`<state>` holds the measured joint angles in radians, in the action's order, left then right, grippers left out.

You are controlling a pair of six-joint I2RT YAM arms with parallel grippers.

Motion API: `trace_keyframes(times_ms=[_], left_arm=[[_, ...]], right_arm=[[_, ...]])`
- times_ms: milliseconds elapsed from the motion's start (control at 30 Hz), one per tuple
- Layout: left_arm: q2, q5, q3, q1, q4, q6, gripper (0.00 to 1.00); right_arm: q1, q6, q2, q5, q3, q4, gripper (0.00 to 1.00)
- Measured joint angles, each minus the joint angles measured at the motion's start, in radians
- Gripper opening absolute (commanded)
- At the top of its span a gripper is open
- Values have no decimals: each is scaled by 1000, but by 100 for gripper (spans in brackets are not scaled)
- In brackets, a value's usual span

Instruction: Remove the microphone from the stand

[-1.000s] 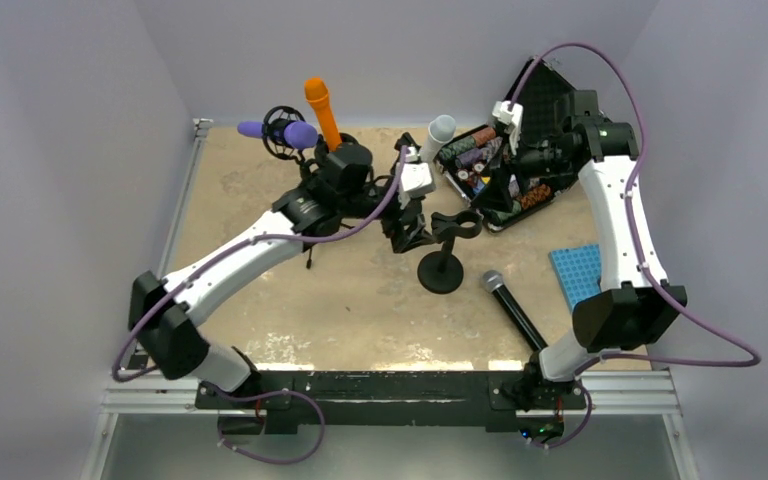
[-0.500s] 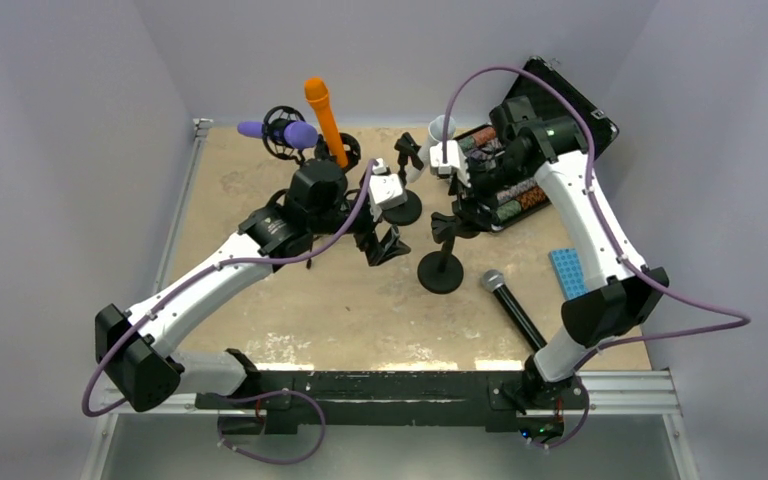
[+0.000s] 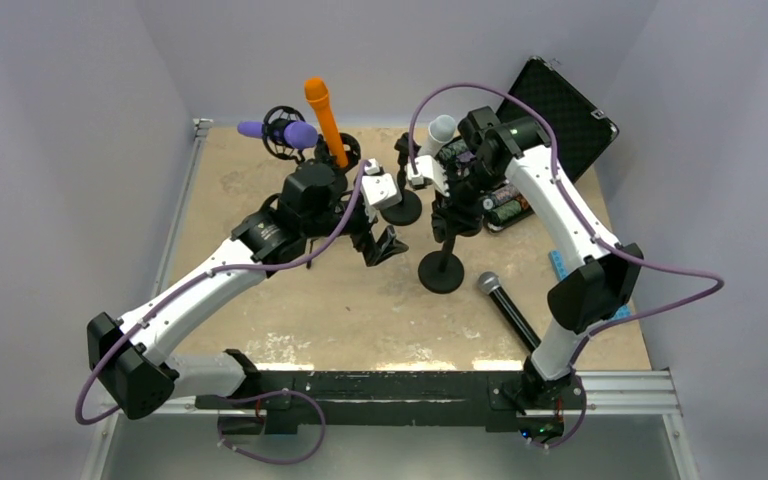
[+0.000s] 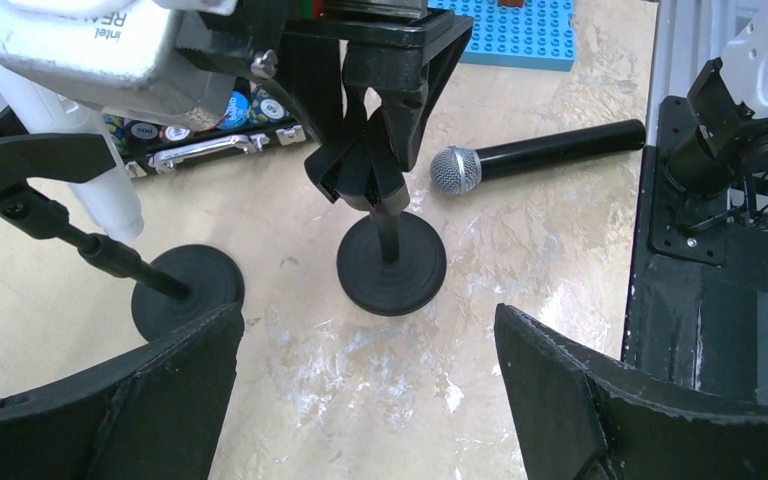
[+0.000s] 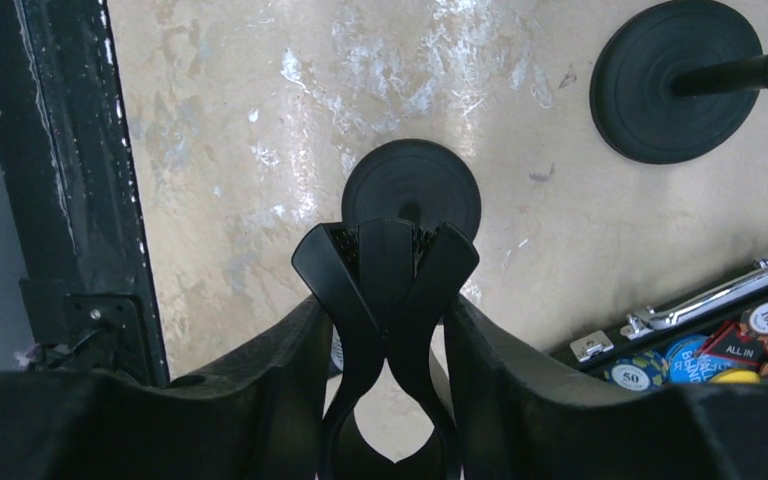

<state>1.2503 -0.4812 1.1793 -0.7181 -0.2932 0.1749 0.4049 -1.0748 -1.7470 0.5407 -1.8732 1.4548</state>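
Observation:
Next, my right gripper moves toward the right in the top view and releases the stand on bare tabletop beside the case, where its round base has room.
The black microphone with a silver mesh head lies flat on the table, right of the stand; it also shows in the left wrist view. The black stand stands upright on its round base, and its clip holds nothing. My right gripper is down over the stand's top, its fingers pressed against both sides of the clip. My left gripper is open and empty, high over the table left of the stand.
A second black stand and a white microphone are behind the stand. Orange and purple microphones are at the back left. An open case of poker chips lies at the right, a blue studded plate in front of it.
My right arm swung left from the chip case to the stand and closed round its clip. My left gripper drew back to the left, away from the stand.

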Motion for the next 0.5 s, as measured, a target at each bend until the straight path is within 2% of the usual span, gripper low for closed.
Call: trace_keyframes(times_ms=[100, 267, 367, 500], left_arm=[[-2, 3, -4, 0, 2, 0, 99], [-2, 6, -13, 0, 8, 0, 99], [-2, 6, -13, 0, 16, -2, 99], [-1, 5, -13, 0, 28, -11, 99]], right_arm=[[7, 30, 2, -19, 0, 5, 32], [7, 92, 5, -57, 0, -9, 9], [-5, 140, 5, -91, -10, -8, 1], [-77, 198, -10, -133, -55, 30, 0]])
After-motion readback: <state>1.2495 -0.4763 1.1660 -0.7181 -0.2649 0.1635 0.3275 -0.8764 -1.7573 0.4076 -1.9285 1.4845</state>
